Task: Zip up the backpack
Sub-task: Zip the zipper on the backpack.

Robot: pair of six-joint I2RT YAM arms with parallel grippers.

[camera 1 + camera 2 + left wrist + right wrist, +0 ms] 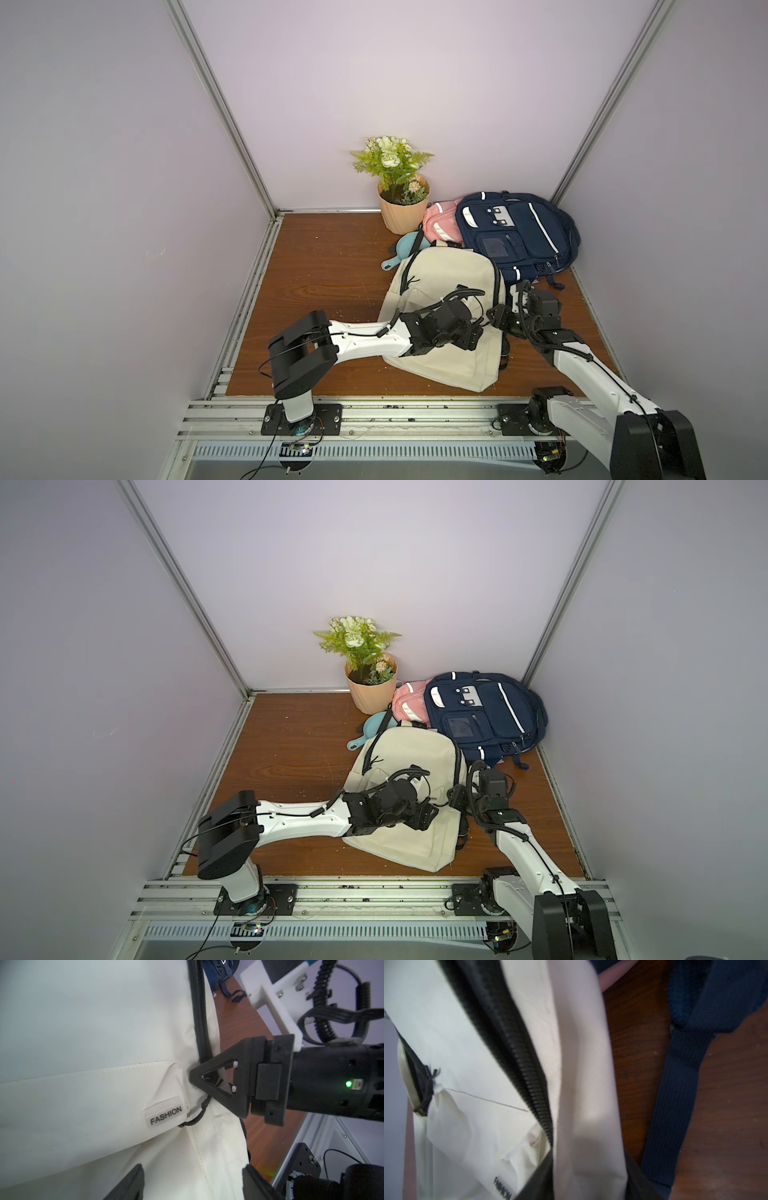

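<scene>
I should next move my left gripper, with only fabric between its open fingers, down and across toward my right gripper onto the knot in the black pull cord point(197, 1118).
A cream backpack point(440, 274) point(411, 750) lies flat on the wooden table, with a black zipper point(200, 1012) point(508, 1053) running along its right side. My left gripper point(473, 336) point(193, 1180) hovers over the bag's lower front near the FASHION label point(166, 1114); it is open with only fabric beneath. My right gripper point(496, 318) point(589, 1167) sits at the bag's right edge, its jaws closed around a fold of cream fabric beside the zipper. A black pull cord point(197, 1118) hangs just under its fingertip point(194, 1074). Another slider point(423, 1093) shows on the bag's far side.
A navy backpack point(515, 232) lies just behind the cream one, its strap point(675, 1095) trailing close to my right gripper. A pink bag point(440, 220), a teal item point(405, 247) and a potted plant point(403, 212) stand at the back. Walls enclose the table on three sides.
</scene>
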